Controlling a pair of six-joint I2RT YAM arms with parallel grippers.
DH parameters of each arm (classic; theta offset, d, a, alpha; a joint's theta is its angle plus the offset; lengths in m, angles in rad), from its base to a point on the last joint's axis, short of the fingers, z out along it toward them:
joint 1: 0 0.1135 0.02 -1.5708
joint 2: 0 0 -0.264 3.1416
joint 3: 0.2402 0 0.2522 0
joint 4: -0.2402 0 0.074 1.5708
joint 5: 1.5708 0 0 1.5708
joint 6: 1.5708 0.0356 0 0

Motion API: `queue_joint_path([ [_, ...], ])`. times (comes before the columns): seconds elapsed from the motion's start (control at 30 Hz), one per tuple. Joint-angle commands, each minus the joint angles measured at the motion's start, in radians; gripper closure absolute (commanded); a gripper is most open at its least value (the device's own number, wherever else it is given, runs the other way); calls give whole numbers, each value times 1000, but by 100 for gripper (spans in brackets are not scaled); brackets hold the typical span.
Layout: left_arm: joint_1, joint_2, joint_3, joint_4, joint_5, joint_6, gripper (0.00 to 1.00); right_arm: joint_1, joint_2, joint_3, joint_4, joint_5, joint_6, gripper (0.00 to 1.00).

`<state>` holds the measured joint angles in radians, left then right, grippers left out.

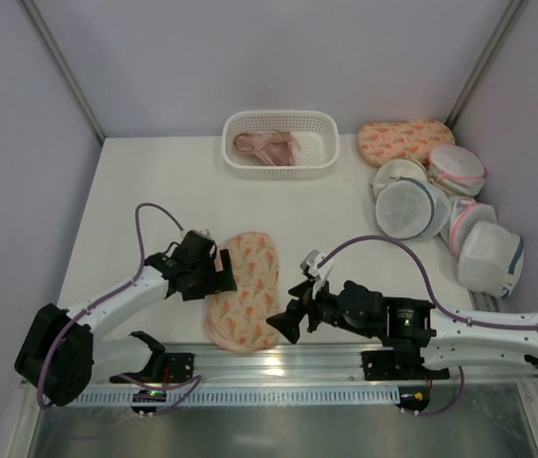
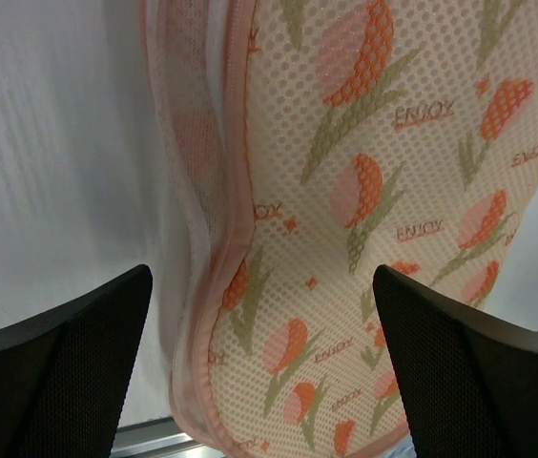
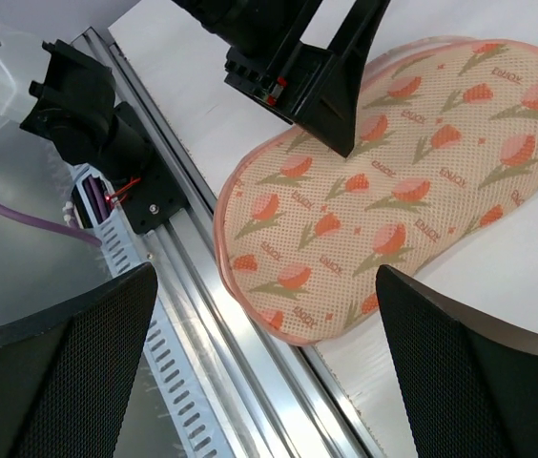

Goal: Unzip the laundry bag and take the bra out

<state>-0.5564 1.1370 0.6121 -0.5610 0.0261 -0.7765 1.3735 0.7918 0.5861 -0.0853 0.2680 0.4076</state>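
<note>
Before closing the fingers of my left gripper, I need to lower it onto the bag's pink-edged side.
The laundry bag (image 1: 245, 286), cream-peach with an orange tulip print and pink edging, lies flat at the table's near edge. My left gripper (image 1: 217, 277) is open at the bag's left side. In the left wrist view its fingers straddle the bag (image 2: 383, 191) and its pink zipper edging (image 2: 240, 143) without touching. My right gripper (image 1: 286, 322) is open and empty just right of the bag's near end. The right wrist view shows the bag (image 3: 393, 210) ahead of the gripper (image 3: 267, 286). A pale pink bra (image 1: 264, 145) lies in the white basket (image 1: 321, 157). The bag's contents are hidden.
A second peach printed bag (image 1: 404, 139) lies at the back right. Several round white mesh bags (image 1: 410, 205) with blue or pink trim are piled along the right side. A metal rail (image 3: 221, 315) runs along the table's near edge under the bag's end.
</note>
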Motion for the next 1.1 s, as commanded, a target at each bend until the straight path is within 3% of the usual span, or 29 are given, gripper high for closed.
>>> queue_joint_path([
  [0.0,-17,75,-9,162,-11,20,1,9,-11,-17,10,19,8,1],
  [0.13,-23,132,-17,246,-18,37,2,7,-34,-29,10,14,16,1],
  [0.23,-23,158,-21,309,-2,52,16,9,-54,-40,-7,19,23,2],
  [0.33,-23,190,-17,351,31,60,42,9,-69,-45,-21,25,27,3],
  [0.37,-23,196,-18,358,37,60,70,9,-74,-46,-24,27,30,3],
  [0.4,-23,202,-18,366,38,59,91,9,-80,-46,-27,28,33,3],
  [0.43,-23,202,-21,375,52,56,100,9,-83,-46,-33,30,34,3],
  [0.67,-22,130,-15,372,-17,30,100,9,-103,-46,-60,40,42,4],
  [0.7,-19,119,-8,365,-105,22,100,9,-105,-46,-64,43,43,4],
  [0.8,27,92,26,352,-161,-21,100,9,-109,-45,-74,45,46,4],
  [1.07,401,203,153,495,-60,-159,100,9,-138,-35,-126,54,59,5],
])
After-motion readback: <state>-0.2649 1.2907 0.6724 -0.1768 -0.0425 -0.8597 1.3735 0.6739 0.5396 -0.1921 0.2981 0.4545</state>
